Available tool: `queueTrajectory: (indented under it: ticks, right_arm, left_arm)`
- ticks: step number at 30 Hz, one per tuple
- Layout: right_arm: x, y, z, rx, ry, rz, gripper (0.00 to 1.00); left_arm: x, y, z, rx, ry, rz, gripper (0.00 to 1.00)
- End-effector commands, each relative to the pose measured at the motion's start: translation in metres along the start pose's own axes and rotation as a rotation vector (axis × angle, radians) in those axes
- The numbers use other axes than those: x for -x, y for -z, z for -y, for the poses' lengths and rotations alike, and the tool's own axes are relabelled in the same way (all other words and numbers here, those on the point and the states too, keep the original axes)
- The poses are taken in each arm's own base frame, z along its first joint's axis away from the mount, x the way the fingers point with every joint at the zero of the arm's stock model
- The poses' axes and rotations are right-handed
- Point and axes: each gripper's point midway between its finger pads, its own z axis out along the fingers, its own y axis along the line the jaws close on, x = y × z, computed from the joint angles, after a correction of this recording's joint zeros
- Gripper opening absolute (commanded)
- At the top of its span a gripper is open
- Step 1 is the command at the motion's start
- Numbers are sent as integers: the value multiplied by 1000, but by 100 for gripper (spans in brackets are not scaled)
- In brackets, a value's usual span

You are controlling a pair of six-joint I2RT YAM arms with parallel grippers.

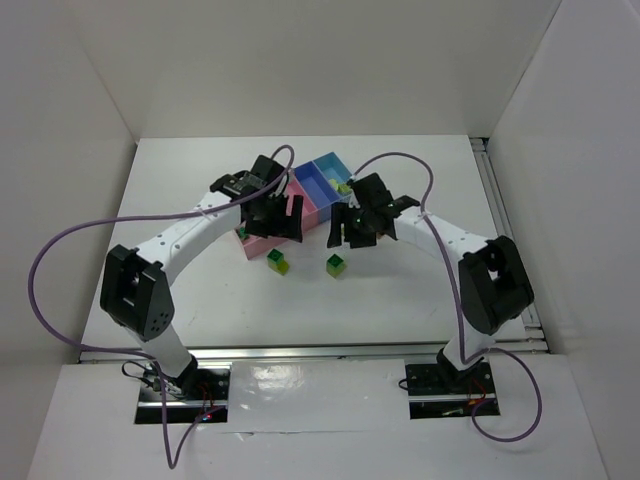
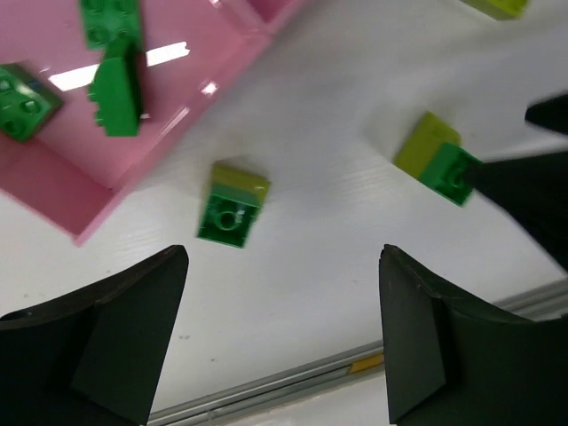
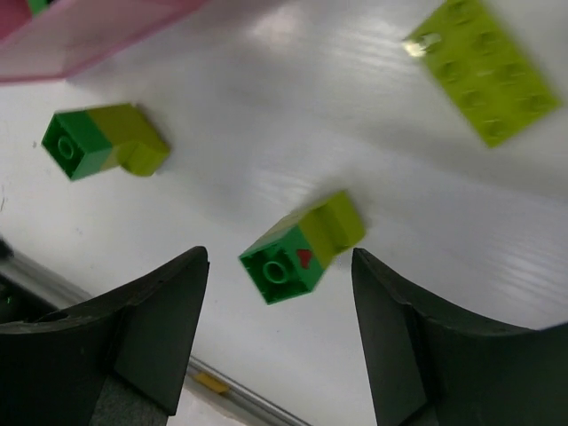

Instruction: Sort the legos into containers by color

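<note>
My left gripper is to move down and to the right in the top view, around the brick's dark green end [image 1: 335,264] [image 2: 449,173] by my right gripper, because that end faces up.
Two small bricks, each dark green joined to yellow-green, lie on the table in front of the bins: one on the left [image 1: 277,263] [image 2: 232,206] [image 3: 102,142] and one on the right [image 1: 336,265] [image 2: 439,160] [image 3: 302,248]. The large pink bin [image 1: 262,243] [image 2: 62,186] holds several dark green bricks [image 2: 114,84]. A flat yellow-green brick [image 3: 484,67] lies on the table. My left gripper [image 1: 275,228] [image 2: 284,342] is open and empty above the pink bins' front edge. My right gripper [image 1: 347,235] [image 3: 280,342] is open and empty, just above the right brick.
The medium blue bin [image 1: 312,190] and light blue bin [image 1: 330,163] stand to the right of the pink ones and farther back; yellow-green bricks lie in the light blue one. White walls enclose the table on three sides. Purple cables arc over both arms.
</note>
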Motion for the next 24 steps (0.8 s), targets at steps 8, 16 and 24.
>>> queueTrajectory:
  ticks: [8,16,24]
  right_arm:
    - [17,79,125,-473,-350,262,78]
    - [4,92,145,-471,-430,266,79]
    - [-1,89,149,-457,-438,249,79]
  left_arm:
    - [-17,-14,98,-129,-346,3,100]
    - [-16,-49,119,-53,-350,21,92]
    - [-22,-76,120,-18,-406,-17,79]
